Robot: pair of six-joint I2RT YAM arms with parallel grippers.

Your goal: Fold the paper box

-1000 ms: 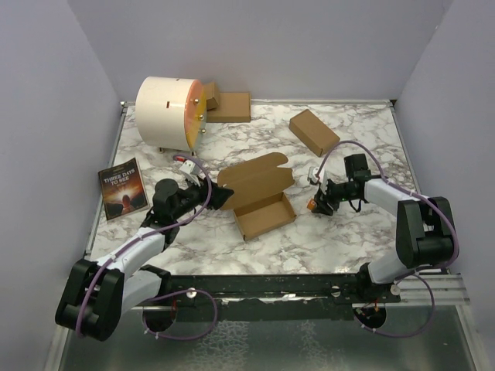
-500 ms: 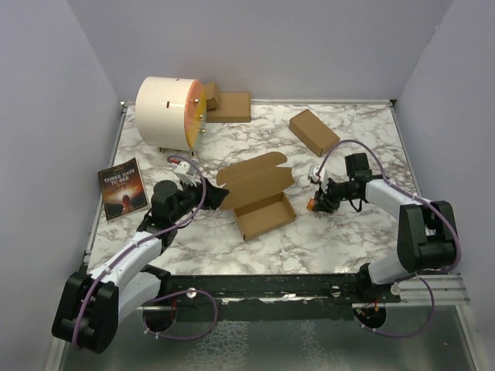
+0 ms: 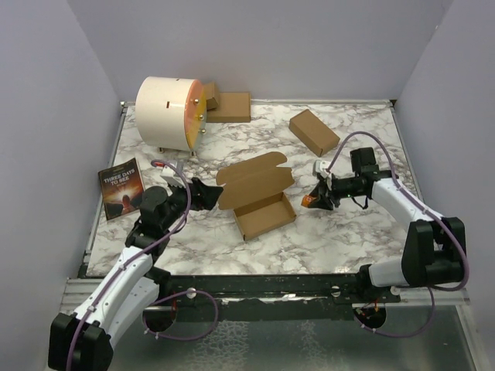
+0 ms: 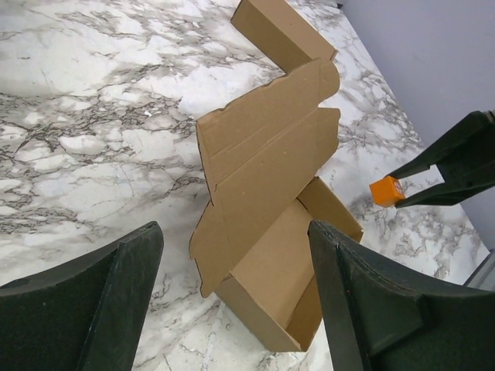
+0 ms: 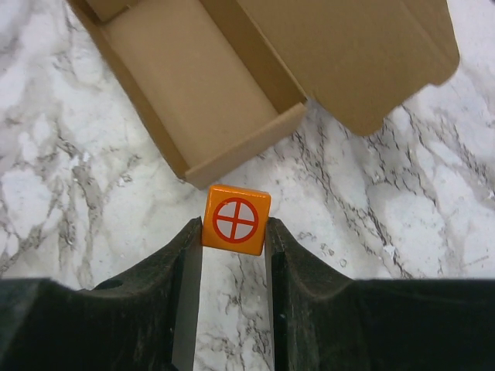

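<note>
Next I should carry the cube (image 3: 309, 202) over the paper box's empty bottom, lower and release it, since that lies below my right gripper and to its left in the top view.
The paper box (image 3: 259, 197) lies mid-table as a shallow open tray (image 5: 193, 85) with its lid flap (image 5: 348, 54) standing open behind it. In the left wrist view the paper box (image 4: 263, 178) sits ahead of my left gripper (image 4: 232, 232), which is open, holds nothing and is clear of the cardboard. From above, the left gripper (image 3: 207, 195) hovers just left of the box. My right gripper (image 5: 232, 224) is shut on a small orange cube (image 5: 236, 219) with a white crossed circle, just off the tray's right corner. That cube (image 3: 309, 202) also shows from above.
A twin brown carton (image 3: 314, 131) lies at the back right. A large white drum (image 3: 170, 112) stands at the back left with small cardboard pieces (image 3: 228, 104) beside it. A dark book (image 3: 122, 188) lies near the left edge. Grey walls enclose the table.
My left gripper has pulled back to the left, away from the box's flap, and opened wider. The right gripper has closed on the orange cube and shifted slightly.
</note>
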